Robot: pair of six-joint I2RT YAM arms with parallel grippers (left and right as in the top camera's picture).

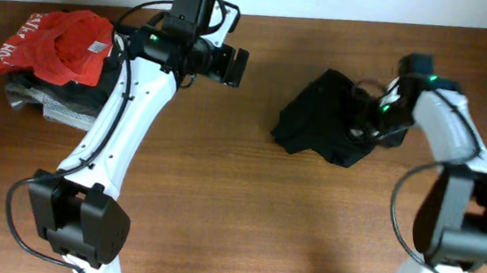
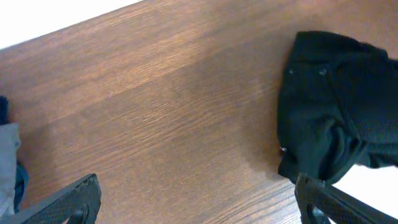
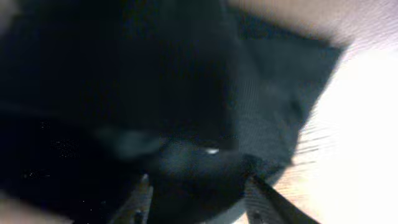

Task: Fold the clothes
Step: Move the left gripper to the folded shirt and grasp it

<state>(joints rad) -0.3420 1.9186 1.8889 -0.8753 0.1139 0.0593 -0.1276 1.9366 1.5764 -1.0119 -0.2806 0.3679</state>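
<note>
My left gripper needs to turn and swing down onto the heap's near edge (image 1: 350,154) next, because that edge is below it and to its right in the overhead view.
The clothes (image 1: 321,117) lie as a crumpled black heap right of the table's middle, also seen in the left wrist view (image 2: 336,118). My right gripper (image 1: 368,122) is pressed down into the heap's right side. In the right wrist view its jaws (image 3: 202,193) stand apart, and a bulge of the black fabric (image 3: 186,93) fills the gap between them. My left gripper (image 1: 237,66) hovers over bare wood left of the heap, wide open with nothing between its fingers (image 2: 199,199).
A red garment with white lettering (image 1: 60,43) lies on a stack of grey and dark folded garments (image 1: 49,104) at the far left. A grey edge of that stack (image 2: 6,155) shows in the left wrist view. Brown wood table (image 1: 237,199) all round.
</note>
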